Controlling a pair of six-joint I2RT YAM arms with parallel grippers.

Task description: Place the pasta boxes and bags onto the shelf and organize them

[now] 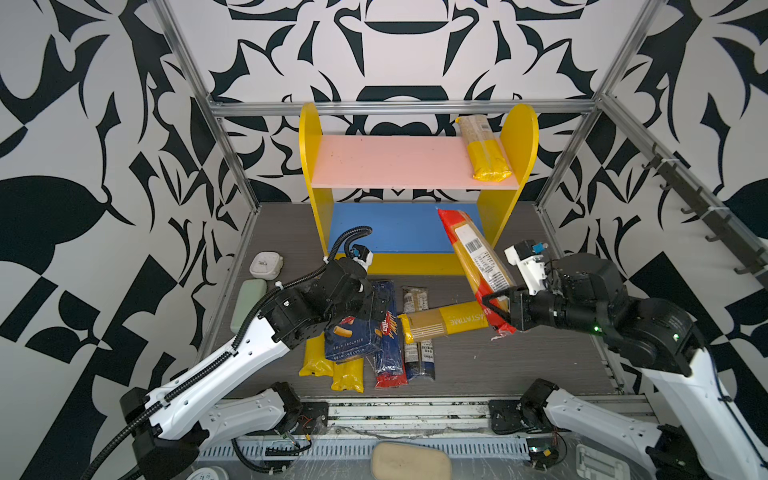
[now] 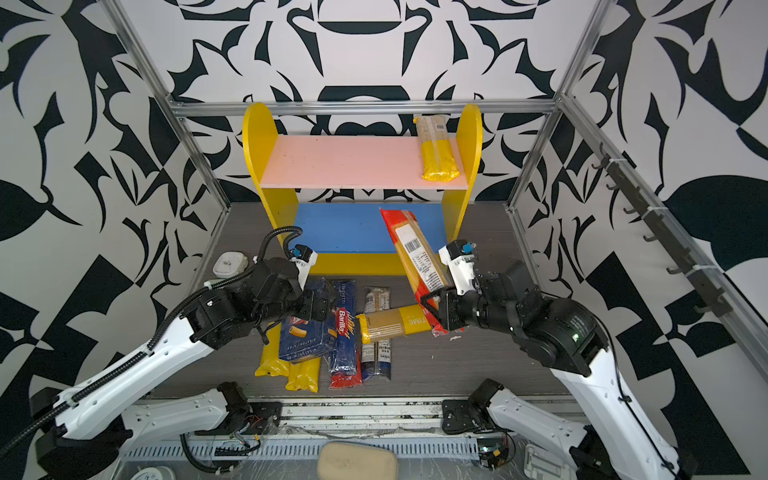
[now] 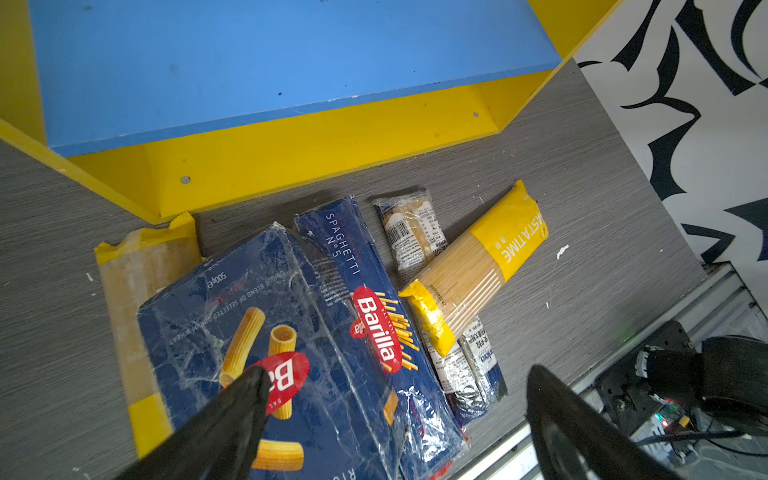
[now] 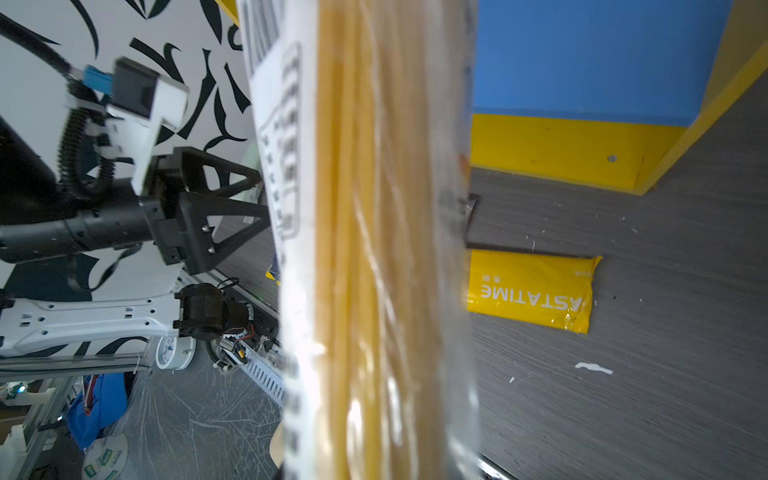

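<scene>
The right gripper moves up and outward next over the bare pink board (image 1: 449, 162) beside the yellow-ended bag and releases the red-ended spaghetti bag (image 1: 473, 253), since that board has room.
The shelf (image 1: 415, 162) (image 2: 353, 162) stands at the back, with one yellow-ended bag (image 1: 486, 151) lying on its pink upper board. My right gripper (image 1: 496, 309) (image 2: 432, 311) is shut on a red-ended spaghetti bag (image 1: 473, 253) (image 4: 374, 249), held off the table with its far end over the blue lower board (image 1: 390, 226). My left gripper (image 1: 368, 309) (image 3: 397, 374) hangs open just above the wrapped rigatoni box (image 1: 353, 338) (image 3: 249, 332). Beside that box lie the narrow spaghetti box (image 1: 388, 332) (image 3: 365, 291), a yellow Pastatime bag (image 1: 444, 322) (image 3: 478, 266) and a navy-ended bag (image 1: 419, 353). Yellow-ended bags (image 1: 328, 365) lie partly under the rigatoni box.
A pale green case (image 1: 249, 303) and a white rounded case (image 1: 266, 266) sit by the left frame post. A beige pad (image 1: 409, 461) lies in front of the table's edge. A rail of dark hooks (image 1: 706, 216) runs along the right wall.
</scene>
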